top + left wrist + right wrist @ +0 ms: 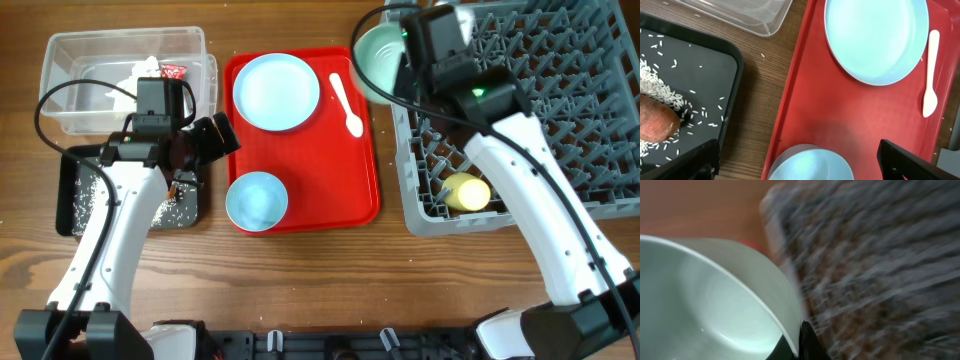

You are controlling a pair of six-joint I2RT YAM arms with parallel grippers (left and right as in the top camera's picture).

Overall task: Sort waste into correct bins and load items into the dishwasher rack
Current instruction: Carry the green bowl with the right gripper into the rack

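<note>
The bowl still hangs past the rack's edge; my right gripper should turn, move it outward and to the right, lower it into the far-end slots and release the bowl's rim.
My right gripper (402, 62) is shut on the rim of the pale green bowl (376, 58), holding it at the left edge of the grey dishwasher rack (560, 110). In the right wrist view the fingers (810, 342) pinch the bowl's (715, 305) wall, and the rack (880, 270) is blurred. A yellow cup (466, 191) lies in the rack. My left gripper (218, 135) is open above the red tray's (300, 215) left edge, just behind a pale blue bowl (812, 165). The blue plate (875, 37) lies further back. Rice (660, 90) and a brown lump (657, 122) are in the black tray (705, 65).
The clear tub (125, 75) at the back left holds white tissue (140, 72) and a red wrapper (172, 71). A white spoon (346, 103) lies on the red tray beside the plate (276, 91). The blue bowl (256, 199) sits at the tray's front.
</note>
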